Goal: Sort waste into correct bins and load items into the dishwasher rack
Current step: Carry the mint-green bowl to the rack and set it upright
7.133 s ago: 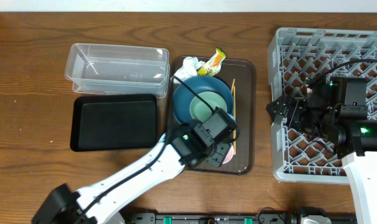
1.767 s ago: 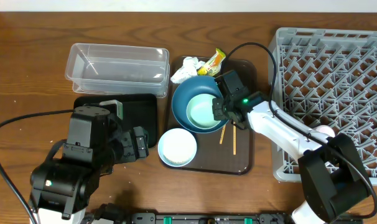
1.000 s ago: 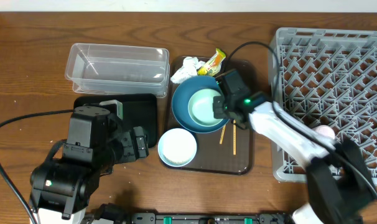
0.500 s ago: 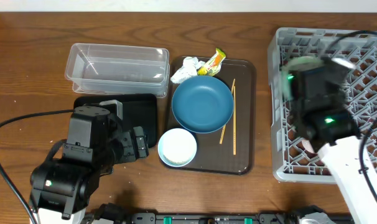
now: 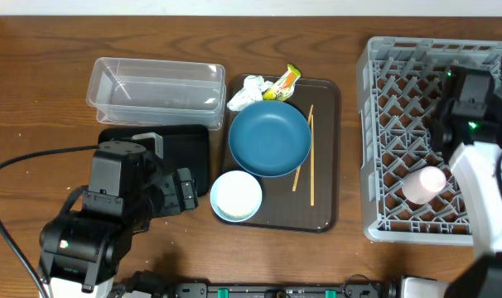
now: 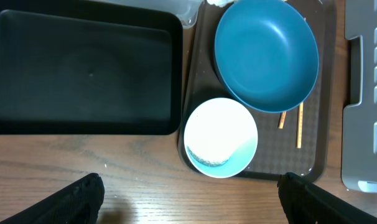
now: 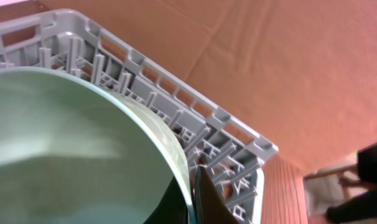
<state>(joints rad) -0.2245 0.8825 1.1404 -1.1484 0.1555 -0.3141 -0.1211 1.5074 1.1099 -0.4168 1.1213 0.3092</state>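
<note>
The right gripper lowers left in the overhead view next and releases the bowl, since the rack's empty tines lie below it on that side.
My right gripper (image 7: pixel 193 186) is shut on the rim of the small pale green bowl (image 7: pixel 70 143), held over the grey dishwasher rack (image 5: pixel 400 124), where a pink cup (image 5: pixel 425 183) lies. My left gripper (image 6: pixel 191 202) stands open just to the left of the white bowl (image 6: pixel 221 137), which has pale grains (image 6: pixel 204 160) along its inner edge. The dark blue bowl (image 5: pixel 270 139) and the chopsticks (image 5: pixel 311 157) lie on the brown tray (image 5: pixel 325 217). A crumpled tissue (image 5: pixel 247 91) and a yellow-green wrapper (image 5: pixel 284 81) rest at the tray's far edge.
The clear tub (image 5: pixel 156 84) stands at the back left, with the black bin (image 5: pixel 152 162) just in front of it, both beside the tray. My left arm's body (image 5: pixel 110 207) sits over the table's front left.
My right gripper has lifted the pale green bowl out of the blue bowl and swung it right, over the rack. The left arm has risen and moved left.
</note>
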